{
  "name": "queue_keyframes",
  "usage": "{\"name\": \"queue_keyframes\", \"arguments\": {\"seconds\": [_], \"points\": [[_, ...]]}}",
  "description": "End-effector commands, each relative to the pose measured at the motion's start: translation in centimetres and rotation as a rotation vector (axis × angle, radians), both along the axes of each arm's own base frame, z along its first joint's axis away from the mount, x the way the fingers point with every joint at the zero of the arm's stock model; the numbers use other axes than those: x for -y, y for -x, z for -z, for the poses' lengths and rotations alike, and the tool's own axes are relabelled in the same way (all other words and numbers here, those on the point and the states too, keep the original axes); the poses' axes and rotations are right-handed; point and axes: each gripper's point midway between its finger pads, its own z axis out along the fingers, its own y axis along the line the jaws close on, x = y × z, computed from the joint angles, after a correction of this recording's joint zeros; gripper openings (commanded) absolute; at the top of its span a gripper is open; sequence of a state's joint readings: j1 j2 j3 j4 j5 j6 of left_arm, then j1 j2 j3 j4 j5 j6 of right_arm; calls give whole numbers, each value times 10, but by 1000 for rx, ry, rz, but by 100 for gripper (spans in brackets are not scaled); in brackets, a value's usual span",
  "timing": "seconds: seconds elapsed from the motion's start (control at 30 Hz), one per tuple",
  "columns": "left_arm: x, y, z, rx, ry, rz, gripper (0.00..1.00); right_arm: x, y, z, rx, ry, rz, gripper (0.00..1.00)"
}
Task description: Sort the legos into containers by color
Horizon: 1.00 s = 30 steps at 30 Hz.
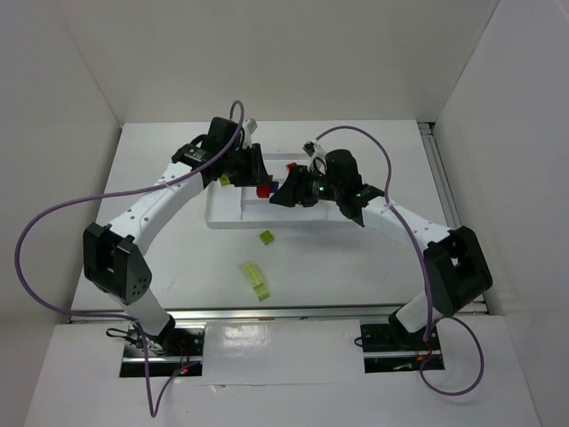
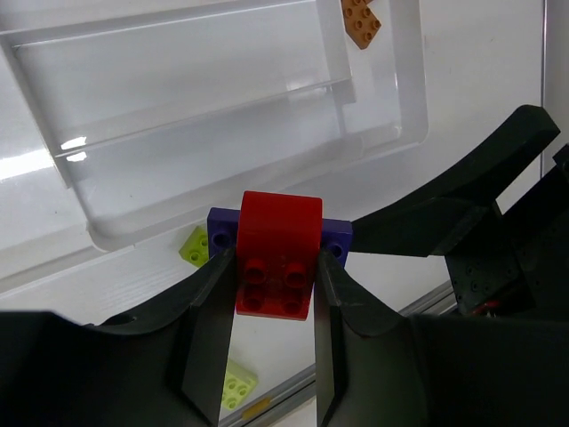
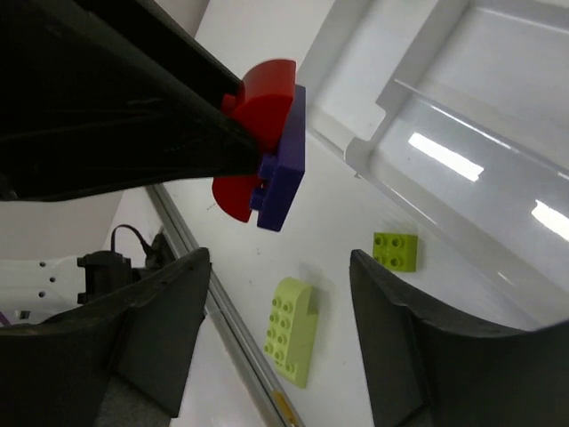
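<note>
My left gripper should next keep hold of its red brick while my right gripper pulls the blue brick off it, because the two are still joined and only the red one matches the brick in the tray's far section [image 1: 276, 165].
My left gripper [image 2: 274, 265] is shut on a red brick [image 2: 277, 240] with a dark purple-blue brick [image 2: 336, 237] stuck to its far side. It holds them above the table by the near wall of the white tray [image 2: 391, 133]. In the top view the left gripper [image 1: 255, 181] and red brick [image 1: 263, 190] hang over the tray's far and middle part. My right gripper [image 3: 277, 267] is open and empty just beside the pair, with the red brick [image 3: 258, 98] and purple brick [image 3: 284, 173] ahead of it. An orange brick [image 2: 360, 18] lies in a tray compartment.
Two yellow-green bricks lie on the table in front of the tray: a small one [image 1: 266, 237] [image 3: 396, 251] and a long one [image 1: 257, 280] [image 3: 292, 331]. The table's metal front rail [image 3: 240, 356] runs close in front of the long one. Both grippers nearly meet above the tray.
</note>
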<state>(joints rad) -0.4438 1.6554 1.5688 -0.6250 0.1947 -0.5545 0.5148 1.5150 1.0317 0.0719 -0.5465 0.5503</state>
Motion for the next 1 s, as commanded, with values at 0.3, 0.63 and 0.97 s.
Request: {"name": "queue_keyframes", "arguments": {"seconds": [0.3, 0.63, 0.97], "points": [[5, 1, 1, -1, 27, 16, 0, -18, -36, -43, 137, -76, 12, 46], [2, -3, 0, 7, 31, 5, 0, -15, -38, -33, 104, -76, 27, 15], [-17, -12, -8, 27, 39, -33, 0, 28, -57, -10, 58, -7, 205, 9]]}}
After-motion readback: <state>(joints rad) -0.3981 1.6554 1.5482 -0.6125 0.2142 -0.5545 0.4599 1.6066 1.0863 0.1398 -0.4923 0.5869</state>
